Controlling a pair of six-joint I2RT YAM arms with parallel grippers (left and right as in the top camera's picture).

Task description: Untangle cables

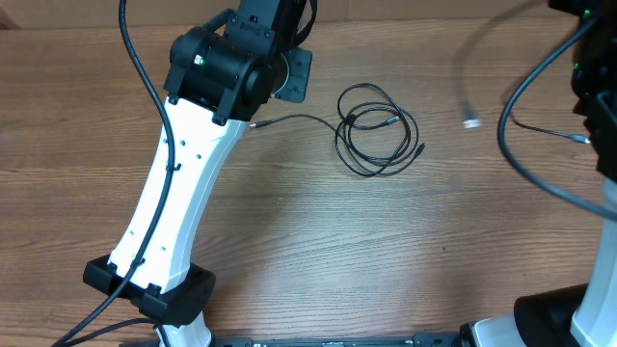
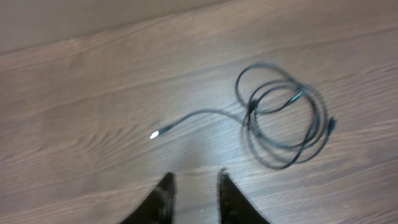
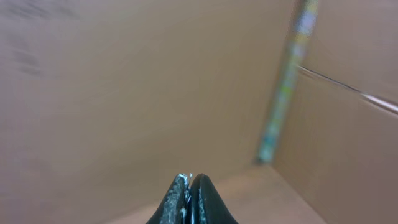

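The second cable is hanging clear of the coil (image 2: 283, 121), so I should next swing my right gripper to the right in the overhead view and tilt it down toward the table.
A thin black cable (image 1: 378, 133) lies coiled in loose loops on the wooden table (image 1: 308, 241). Its tail runs left to a small plug (image 1: 256, 125). The left wrist view shows the same coil (image 2: 283, 121) and its bright plug (image 2: 154, 134). My left gripper (image 2: 194, 177) hovers just short of that plug, open, with bare wood between its fingers. A second cable (image 1: 469, 72) hangs blurred in the air at the right and ends in a pale plug (image 1: 470, 122). It rises to my right gripper, which holds it. My right gripper (image 3: 189, 177) is raised and shut, with the second cable pinched at its tips.
The white left arm (image 1: 174, 207) slants across the left half of the table, and its black wrist covers the left gripper from above. The second cable's other end, with a plug (image 1: 578, 138), hangs at the right edge beside the right arm (image 1: 603, 116). Cardboard walls (image 3: 124, 93) fill the right wrist view.
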